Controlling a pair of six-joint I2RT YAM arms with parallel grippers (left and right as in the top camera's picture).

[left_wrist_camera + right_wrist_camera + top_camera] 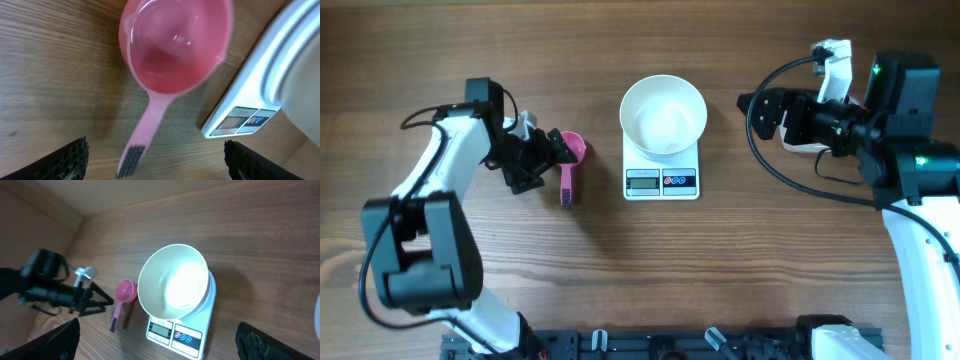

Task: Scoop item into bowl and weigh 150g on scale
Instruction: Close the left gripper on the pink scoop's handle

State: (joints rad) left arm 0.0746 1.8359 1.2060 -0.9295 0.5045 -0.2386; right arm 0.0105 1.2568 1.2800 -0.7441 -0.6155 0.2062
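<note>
The left gripper moves down onto the pink scoop's handle next, close to where it meets the cup, since the handle lies below and between the open fingers.
An empty white bowl (pixel 663 115) stands on the white scale (pixel 662 181) at the table's middle. Left of the scale lies a pink scoop (pixel 570 160), empty, its handle pointing toward the front edge. My left gripper (pixel 548 158) is open right beside the scoop. In the left wrist view the scoop (pixel 172 47) is ahead of the left gripper (pixel 155 167), and its handle runs down between the two wide-apart jaws without touching either. My right gripper (pixel 760 105) hangs open to the right of the bowl with nothing in it. The item is out of view.
In the right wrist view the bowl (pixel 172 282), scale (pixel 182 336), scoop (pixel 122 297) and left arm (pixel 60 292) lie ahead of the right gripper (pixel 162 350). A black rail (pixel 660 345) runs along the table's front edge.
</note>
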